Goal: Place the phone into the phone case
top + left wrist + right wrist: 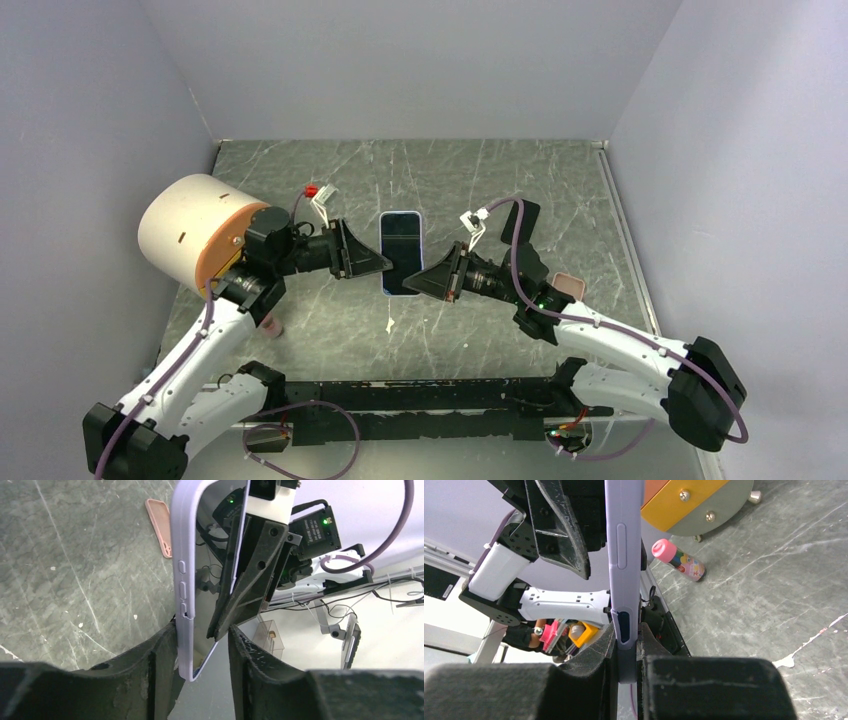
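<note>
My right gripper is above the bare middle of the tabletop. It needs to go down next, tilt its fingers downward and release the cased phone with the screen up.
The phone (402,252) sits in a lavender phone case and is held up over the middle of the table, dark screen facing up. My right gripper (418,283) is shut on its near right edge; in the right wrist view the cased edge (624,555) stands pinched at the gripper (626,630). My left gripper (385,265) straddles the near left edge. In the left wrist view the case (182,580) rests against one finger (150,665) of the gripper (202,630), and a gap separates the screen from the other finger.
A pink phone case (567,287) lies on the table at the right, also in the left wrist view (161,527). A white and orange drum (195,235) stands at the left. A small pink-capped bottle (272,327) stands near the left arm.
</note>
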